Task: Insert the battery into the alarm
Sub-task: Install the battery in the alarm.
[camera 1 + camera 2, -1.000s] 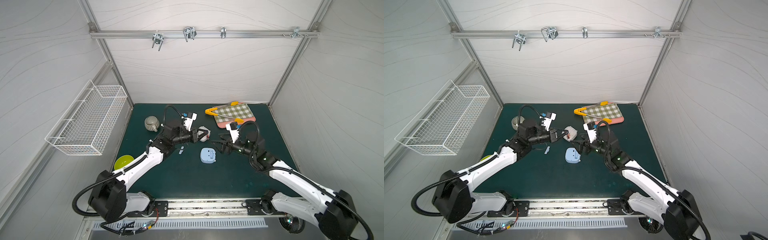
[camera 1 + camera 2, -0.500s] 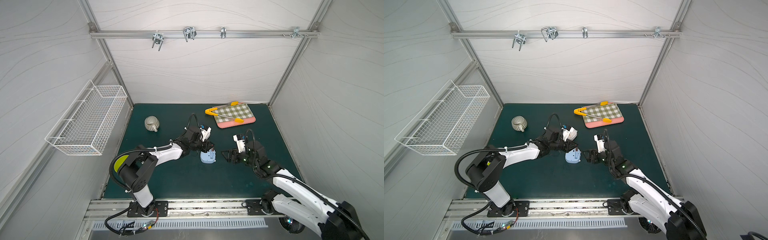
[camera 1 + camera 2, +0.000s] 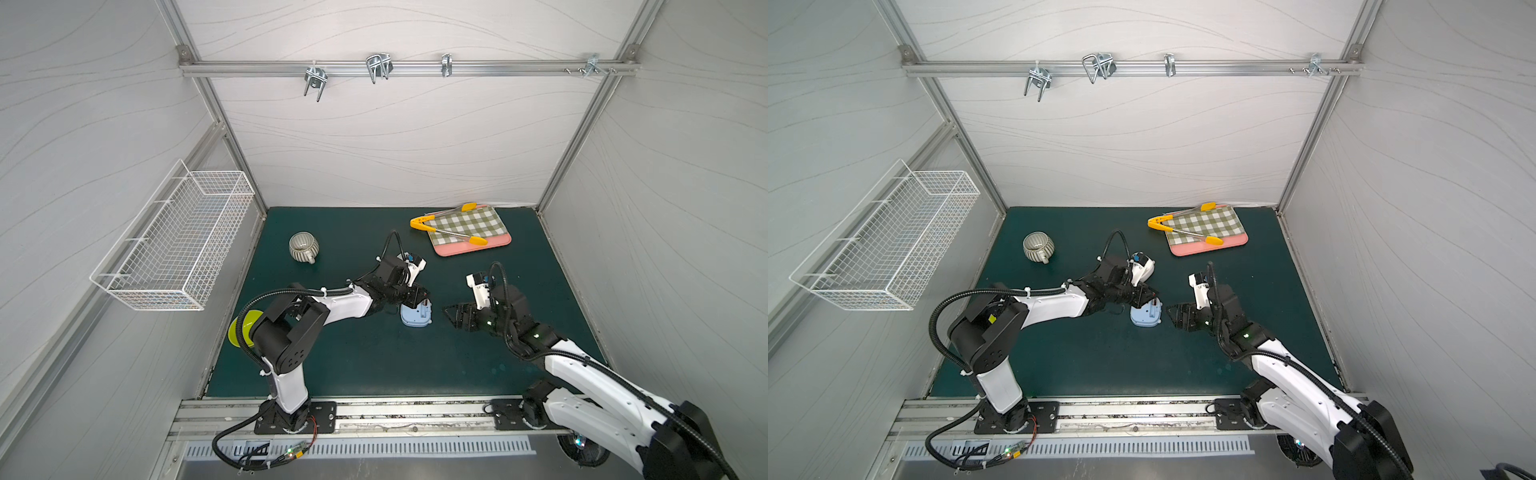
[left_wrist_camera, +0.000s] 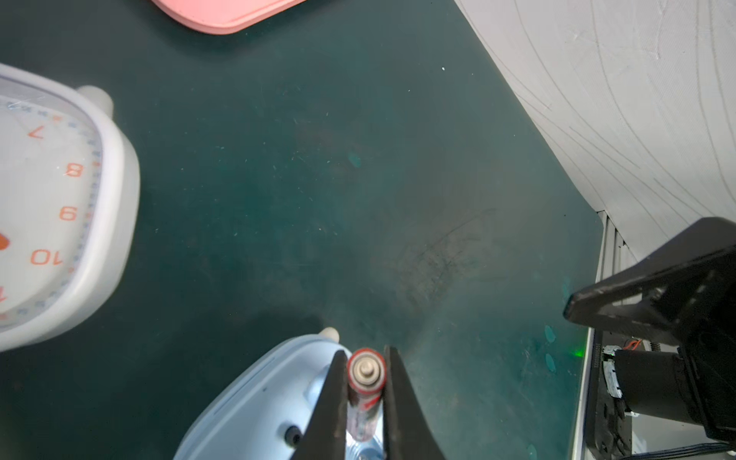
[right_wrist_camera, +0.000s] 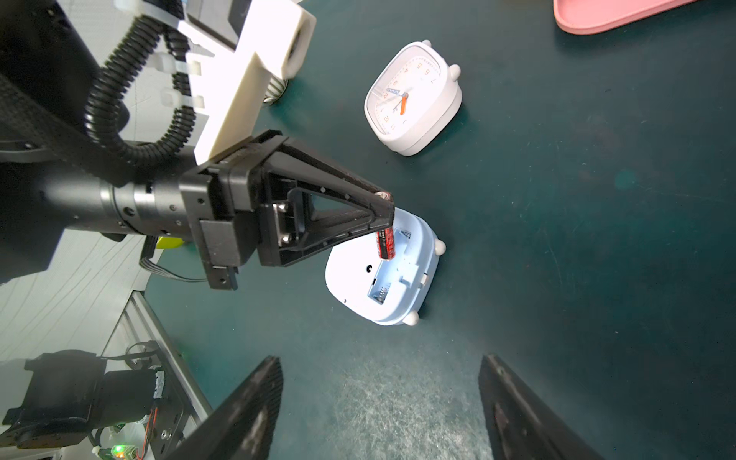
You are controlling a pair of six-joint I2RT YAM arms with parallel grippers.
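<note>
The left gripper should move down and ease back over the alarm's open compartment [image 4: 369, 452] to release the red battery [image 4: 365, 382] inside, because the compartment is empty and faces up.
The light-blue alarm [image 3: 415, 319] [image 3: 1145, 316] lies face down on the green mat, its open battery compartment [image 5: 384, 288] facing up and empty. My left gripper [image 4: 365, 352] [image 5: 388, 203] [image 3: 419, 296] is shut on the red battery [image 4: 365, 382] [image 5: 385, 243]. The battery hangs steeply from the fingertips, with its lower end at the back of the alarm [image 5: 358, 275] beside one end of the compartment. My right gripper [image 5: 380, 362] [image 3: 451, 313] [image 3: 1173, 312] stands open and holds nothing, well above the mat just right of the alarm.
A white alarm clock [image 5: 414, 99] [image 4: 51, 207] lies face up behind the blue one. At the back right, yellow tongs [image 3: 449, 230] rest on a pink board [image 3: 473, 247]. A striped mug [image 3: 303, 247], a yellow-green bowl [image 3: 239, 330] and a wall-mounted wire basket [image 3: 178, 245] are on the left.
The left gripper, with the battery, came forward and down from near the white clock onto the blue alarm. The right gripper drew back a little to the right.
</note>
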